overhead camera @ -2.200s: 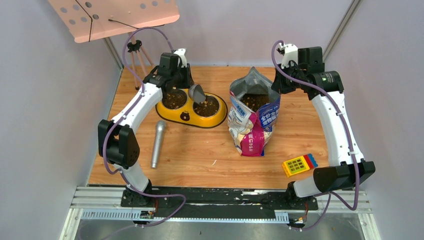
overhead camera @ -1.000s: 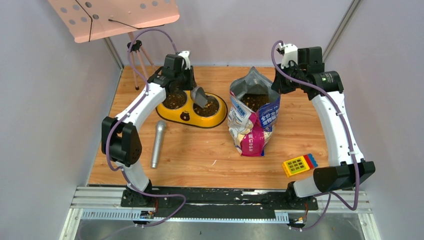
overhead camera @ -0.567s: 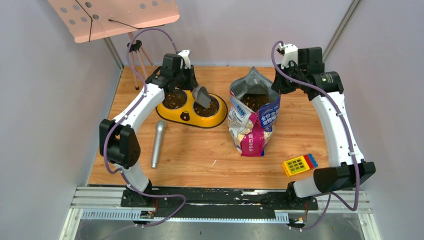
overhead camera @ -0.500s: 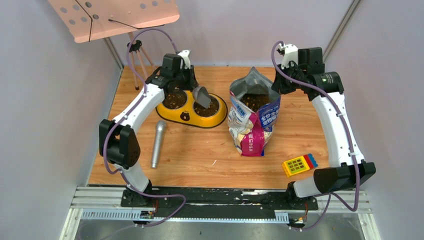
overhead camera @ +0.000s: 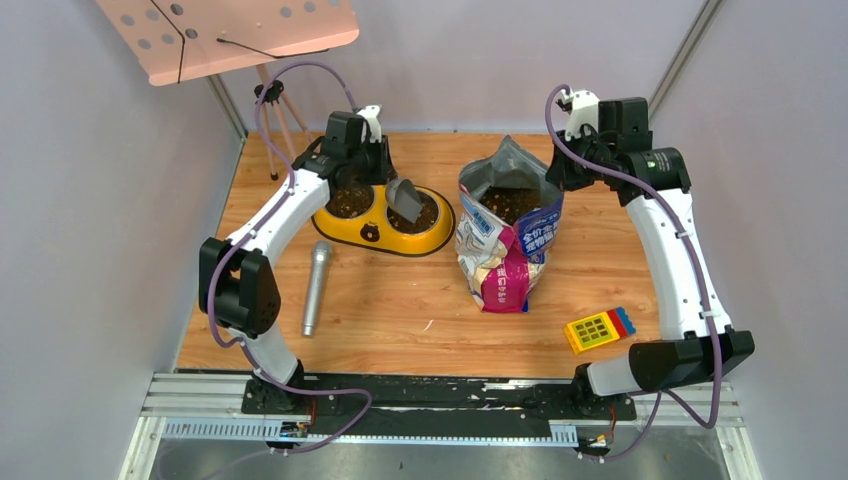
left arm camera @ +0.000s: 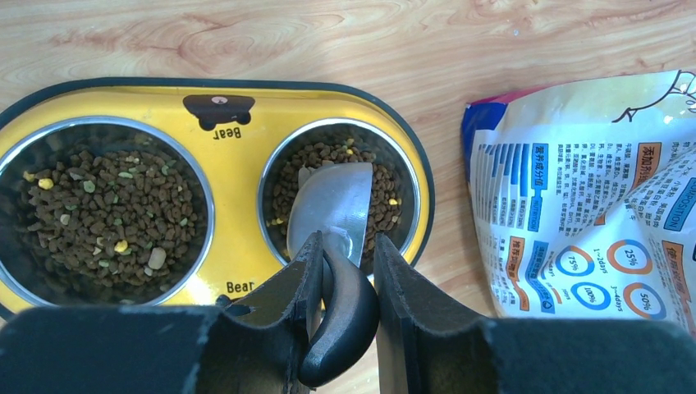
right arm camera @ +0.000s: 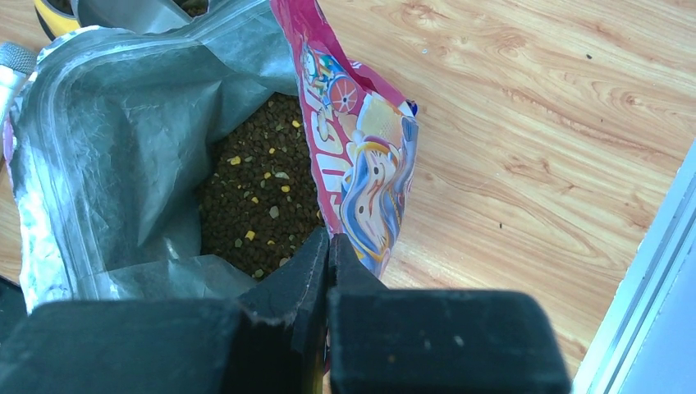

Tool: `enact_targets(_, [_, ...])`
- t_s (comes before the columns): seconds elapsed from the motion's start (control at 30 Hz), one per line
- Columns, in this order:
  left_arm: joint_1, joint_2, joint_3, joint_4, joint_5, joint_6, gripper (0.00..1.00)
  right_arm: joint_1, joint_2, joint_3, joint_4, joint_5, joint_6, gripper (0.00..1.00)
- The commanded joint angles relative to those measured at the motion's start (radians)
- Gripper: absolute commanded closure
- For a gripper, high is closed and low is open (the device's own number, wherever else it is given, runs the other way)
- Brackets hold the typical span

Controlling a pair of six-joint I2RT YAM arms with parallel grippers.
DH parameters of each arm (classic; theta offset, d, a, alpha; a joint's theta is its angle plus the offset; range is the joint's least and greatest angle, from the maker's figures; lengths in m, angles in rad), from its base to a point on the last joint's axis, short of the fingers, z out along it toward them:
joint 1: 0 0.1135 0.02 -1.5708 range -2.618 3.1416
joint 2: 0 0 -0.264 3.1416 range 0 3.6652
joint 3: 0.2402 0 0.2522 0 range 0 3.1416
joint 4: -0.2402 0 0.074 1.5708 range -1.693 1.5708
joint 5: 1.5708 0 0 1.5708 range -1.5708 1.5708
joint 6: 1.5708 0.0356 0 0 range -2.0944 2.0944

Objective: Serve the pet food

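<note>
Both bowls have kibble in them, so my left gripper needs to move back and down next and let go of the scoop on the bare tabletop beside the microphone.
Dark brown kibble fills the open cat-food bag standing mid-table. Kibble also lies in both bowls of the yellow feeder, seen at the back left in the top view. My left gripper is shut on the black handle of the grey metal scoop, whose empty bowl hangs over the right feeder bowl; from above the scoop tilts down. My right gripper is shut on the bag's rim, holding its mouth open.
A grey microphone lies in front of the feeder. A yellow toy calculator lies at the front right. A pink music stand on a tripod is at the back left. Grey walls enclose the table.
The scoop has shifted slightly right and lower over the right bowl and now shows empty. The right arm still holds the bag rim.
</note>
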Motion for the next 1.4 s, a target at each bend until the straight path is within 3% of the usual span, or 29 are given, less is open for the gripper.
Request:
enact_targets(0.0, [-0.007,-0.051,0.071,0.020,0.026,0.006,1.00,0.000,-0.064,0.009,0.058,0.007,-0.009,1.00])
enact_targets(0.3, [-0.001,-0.211,0.098,-0.120,0.087,0.089,1.00,0.000,-0.061,0.012,0.058,0.011,-0.015,1.00])
enact_targets(0.4, [0.005,-0.252,0.080,-0.202,0.235,0.080,1.00,0.000,-0.053,0.024,0.061,0.012,-0.015,1.00])
enact_targets(0.5, [0.009,-0.298,-0.044,-0.204,0.347,0.051,1.00,-0.001,-0.042,0.035,0.063,0.008,-0.015,1.00])
enact_targets(0.57, [0.021,-0.331,-0.133,-0.189,0.376,-0.014,1.00,0.000,-0.036,0.039,0.065,0.003,-0.013,1.00])
enact_targets(0.7, [0.099,-0.338,-0.362,-0.001,0.646,-0.186,1.00,0.001,-0.029,0.039,0.066,-0.002,-0.012,1.00])
enact_targets(0.83, [0.163,-0.282,-0.446,0.116,0.817,-0.258,1.00,0.000,-0.026,0.032,0.067,-0.014,-0.009,1.00])
enact_targets(0.93, [0.180,-0.255,-0.521,0.160,0.834,-0.332,1.00,-0.001,-0.020,0.035,0.067,-0.022,-0.009,1.00])
enact_targets(1.13, [0.285,-0.284,-0.686,0.141,0.625,-0.401,0.99,-0.001,-0.015,0.028,0.067,-0.042,-0.004,1.00])
enact_targets(1.37, [0.312,-0.345,-0.727,0.153,0.561,-0.401,0.81,0.000,-0.027,0.011,0.070,-0.053,-0.007,1.00])
